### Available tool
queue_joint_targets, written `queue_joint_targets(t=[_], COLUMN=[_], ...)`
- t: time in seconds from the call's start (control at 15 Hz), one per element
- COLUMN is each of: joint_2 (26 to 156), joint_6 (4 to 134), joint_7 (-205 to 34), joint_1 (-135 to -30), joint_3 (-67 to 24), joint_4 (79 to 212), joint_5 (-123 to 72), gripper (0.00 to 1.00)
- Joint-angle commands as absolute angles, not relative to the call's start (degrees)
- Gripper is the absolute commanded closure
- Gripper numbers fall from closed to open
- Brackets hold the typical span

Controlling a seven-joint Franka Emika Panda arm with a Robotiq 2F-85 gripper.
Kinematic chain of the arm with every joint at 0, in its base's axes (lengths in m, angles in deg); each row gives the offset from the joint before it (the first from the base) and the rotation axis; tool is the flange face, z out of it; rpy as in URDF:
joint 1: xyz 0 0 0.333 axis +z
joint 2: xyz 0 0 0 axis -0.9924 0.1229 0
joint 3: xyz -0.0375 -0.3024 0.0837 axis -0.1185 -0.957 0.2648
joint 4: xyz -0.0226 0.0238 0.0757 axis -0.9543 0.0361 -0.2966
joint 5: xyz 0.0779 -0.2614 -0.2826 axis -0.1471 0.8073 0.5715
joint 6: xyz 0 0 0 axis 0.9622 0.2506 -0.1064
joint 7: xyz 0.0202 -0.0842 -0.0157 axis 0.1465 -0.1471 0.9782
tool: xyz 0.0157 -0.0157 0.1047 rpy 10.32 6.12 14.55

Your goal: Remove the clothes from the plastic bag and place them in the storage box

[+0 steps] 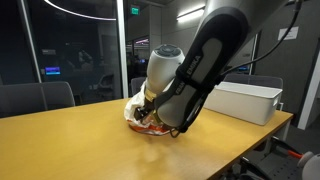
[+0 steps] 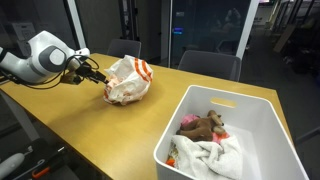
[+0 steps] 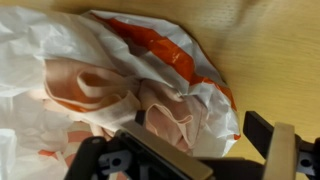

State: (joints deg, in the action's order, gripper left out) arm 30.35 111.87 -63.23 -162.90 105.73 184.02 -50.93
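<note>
My gripper shifts toward the left in the wrist view next and lowers onto a cloth fold. The bag's edge lies between my open fingers beside the pink cloth (image 3: 98, 92).
A white plastic bag with orange print (image 2: 128, 80) lies on the wooden table (image 2: 110, 135); it also shows in an exterior view (image 1: 137, 104) behind the arm. In the wrist view the bag (image 3: 60, 40) lies open with pale pink clothes (image 3: 165, 115) inside. My gripper (image 3: 198, 122) is open, its fingers either side of the pink cloth and the bag's edge, gripping nothing. In an exterior view the gripper (image 2: 98, 75) is at the bag's mouth. The white storage box (image 2: 265, 110) holds a brown stuffed toy and a white cloth (image 2: 215, 155).
The storage box also shows in an exterior view (image 1: 247, 101) at the table's far end. Office chairs (image 1: 35, 98) stand behind the table, and another (image 2: 210, 64) stands on its far side. The table edge (image 2: 60, 125) runs close to the arm.
</note>
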Motion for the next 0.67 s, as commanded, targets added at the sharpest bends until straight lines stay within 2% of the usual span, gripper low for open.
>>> queue_joint_targets(t=[0.0, 0.33, 0.6], joint_2=[23.53, 18.00, 16.83], joint_6=[116.87, 118.09, 117.24], joint_7=[-61.36, -61.24, -62.57], joint_1=[-163.95, -162.23, -163.94], joint_3=[104.65, 98.91, 99.94], joint_4=[180.78, 181.04, 181.17], joint_5=[-52.43, -51.82, -50.62], gripper=[0.00, 0.00, 0.00])
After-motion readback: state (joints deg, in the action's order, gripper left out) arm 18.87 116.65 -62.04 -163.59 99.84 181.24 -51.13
